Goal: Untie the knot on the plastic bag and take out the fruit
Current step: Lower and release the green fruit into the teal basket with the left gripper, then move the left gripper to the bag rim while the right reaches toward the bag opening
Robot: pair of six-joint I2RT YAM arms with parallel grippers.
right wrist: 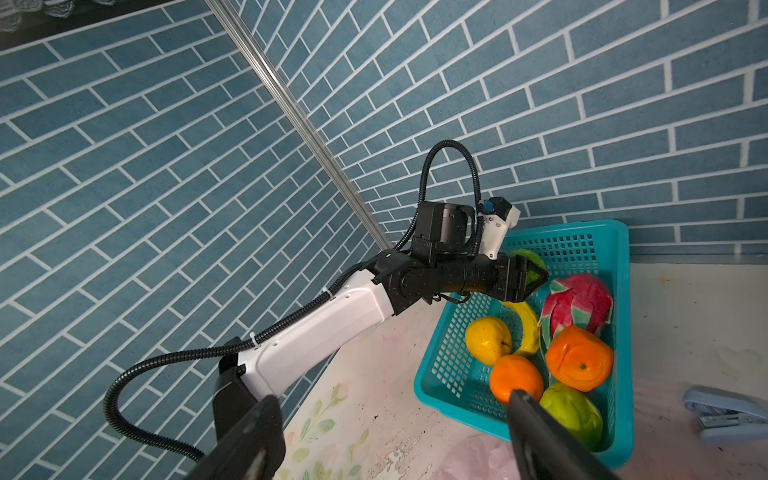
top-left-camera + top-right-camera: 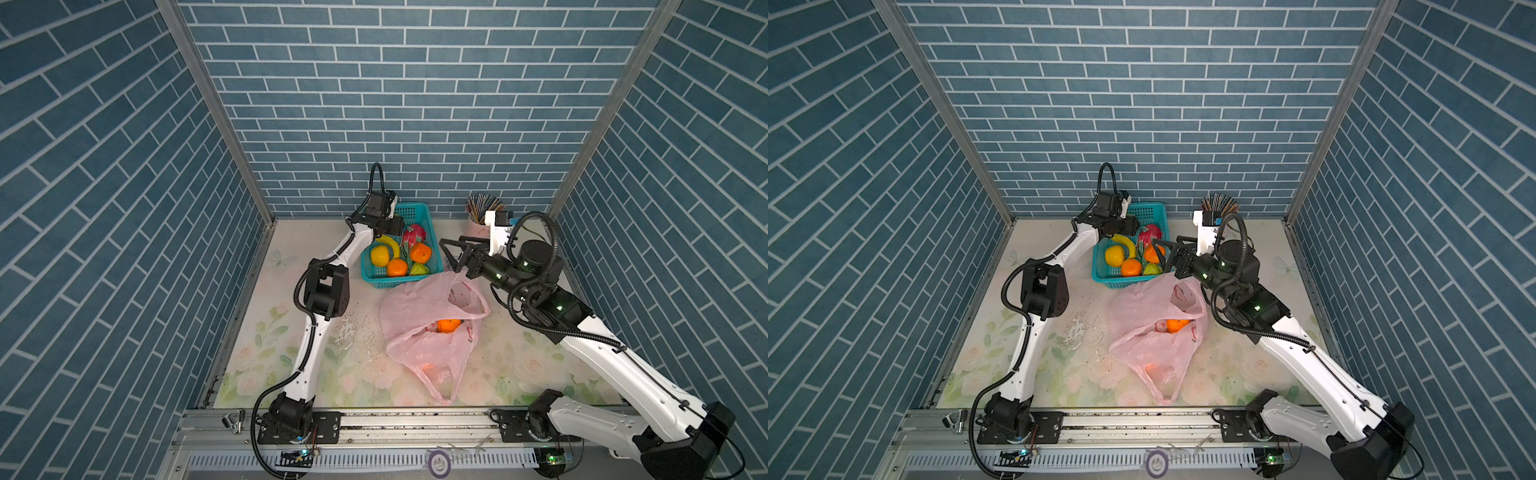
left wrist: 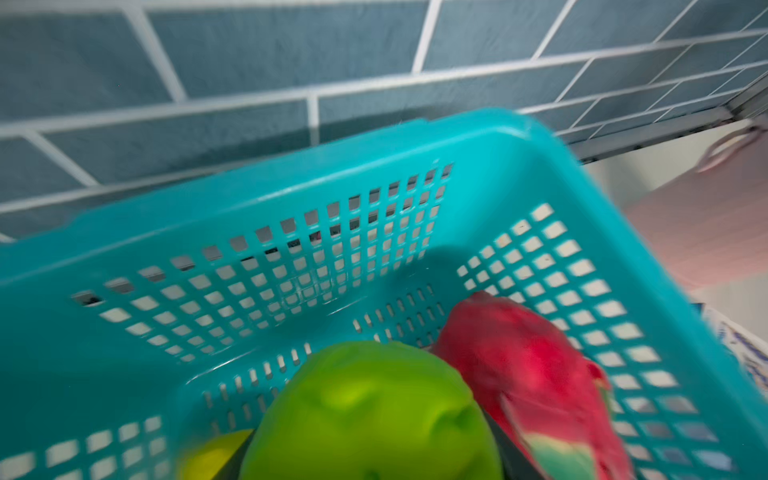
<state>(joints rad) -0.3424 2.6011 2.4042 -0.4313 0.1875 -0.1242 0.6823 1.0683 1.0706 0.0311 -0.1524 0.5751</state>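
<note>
Next, my left gripper lowers the green fruit onto the bare bottom of the basket beside the dragon fruit [image 3: 397, 316] and lets go, as that clear spot is below the gripper.
The pink plastic bag [image 2: 432, 345] lies mid-table with its mouth open. An orange [image 2: 449, 325] shows inside it. The knot is out of view. My left gripper [image 1: 534, 276] hangs over the far end of the teal basket [image 2: 409, 212], shut on a green fruit [image 3: 370, 415]. In the basket lie a dragon fruit [image 2: 413, 235], two oranges [image 2: 419, 252], a yellow fruit [image 2: 380, 254] and another green one [image 2: 419, 269]. My right gripper [image 2: 451, 255] stands open and empty above the bag's far edge, beside the basket.
A banana [image 2: 390, 243] also lies in the basket. A cup of pencils [image 2: 484, 212] stands at the back right, and a blue stapler [image 1: 723, 415] lies right of the basket. Tiled walls close in three sides. The table covering is flaked [image 2: 349, 328] left of the bag.
</note>
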